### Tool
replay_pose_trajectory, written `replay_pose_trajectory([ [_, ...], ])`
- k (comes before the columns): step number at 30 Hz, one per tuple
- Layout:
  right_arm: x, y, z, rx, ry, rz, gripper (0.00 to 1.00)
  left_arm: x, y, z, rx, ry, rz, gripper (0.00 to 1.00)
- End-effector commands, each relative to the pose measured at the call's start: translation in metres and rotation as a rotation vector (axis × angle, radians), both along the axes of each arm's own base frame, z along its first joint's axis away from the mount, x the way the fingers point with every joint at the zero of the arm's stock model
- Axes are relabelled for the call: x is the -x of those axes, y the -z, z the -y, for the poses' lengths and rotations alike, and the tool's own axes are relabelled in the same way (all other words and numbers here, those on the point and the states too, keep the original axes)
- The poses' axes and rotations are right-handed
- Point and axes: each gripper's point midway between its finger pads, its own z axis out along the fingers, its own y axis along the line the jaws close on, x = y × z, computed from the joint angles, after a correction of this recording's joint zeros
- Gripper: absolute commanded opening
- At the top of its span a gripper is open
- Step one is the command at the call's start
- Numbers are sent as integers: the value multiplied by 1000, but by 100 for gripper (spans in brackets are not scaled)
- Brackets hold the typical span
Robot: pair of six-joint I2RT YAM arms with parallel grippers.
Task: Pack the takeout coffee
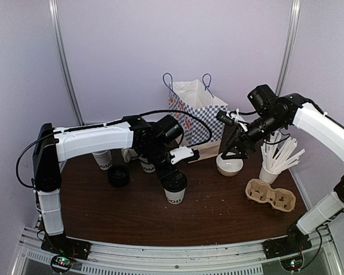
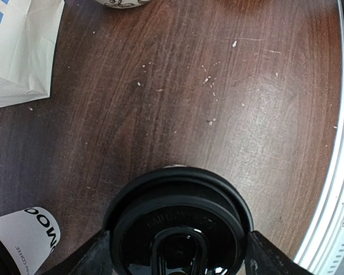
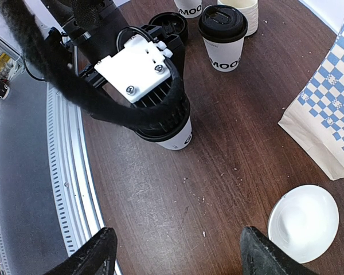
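My left gripper carries the cup past the loose black lid next. It releases the cup on the clear tabletop beyond, to the gripper's left in the top view.
The takeout coffee (image 1: 174, 195), a white paper cup with a black lid (image 2: 178, 217), stands on the dark wooden table near its middle. My left gripper (image 1: 175, 179) comes down over it from above. In the left wrist view its fingers (image 2: 94, 256) lie against the lid's rim on both sides, so the gripper (image 2: 180, 260) is shut on the lidded cup. In the right wrist view the same cup (image 3: 180, 137) shows under the left gripper's white plate. My right gripper (image 1: 235, 152) hangs open above the table by the white bowl (image 1: 229, 166), with nothing between its fingers (image 3: 100, 252).
A blue-checked paper bag (image 1: 195, 112) stands open at the back. Two more white cups (image 1: 102, 159) and a loose black lid (image 1: 118, 175) are at the left. A cardboard cup carrier (image 1: 269, 195) and a cup of stirrers (image 1: 269, 172) sit at the right.
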Motion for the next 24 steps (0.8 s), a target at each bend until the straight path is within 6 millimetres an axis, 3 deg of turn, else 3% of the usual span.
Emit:
replay_pose_trajectory([
  [1, -1, -1, 1, -12, 1, 7, 77, 0, 16, -7, -63, 10, 6, 82],
  [8, -1, -2, 1, -14, 0, 7, 77, 1, 16, -6, -69, 22, 20, 80],
  [14, 0, -2, 0, -17, -1, 7, 77, 5, -8, -9, -37, 7, 28, 73],
  [18, -1, -2, -1, -21, -4, -1, 77, 8, -31, -25, -31, -32, 58, 72],
  [21, -2, -1, -3, -24, -8, -12, 77, 10, -44, -48, -54, -81, 90, 72],
  [24, -3, -2, -5, -29, -13, -19, 77, 9, -44, -80, -95, -183, 99, 72],
])
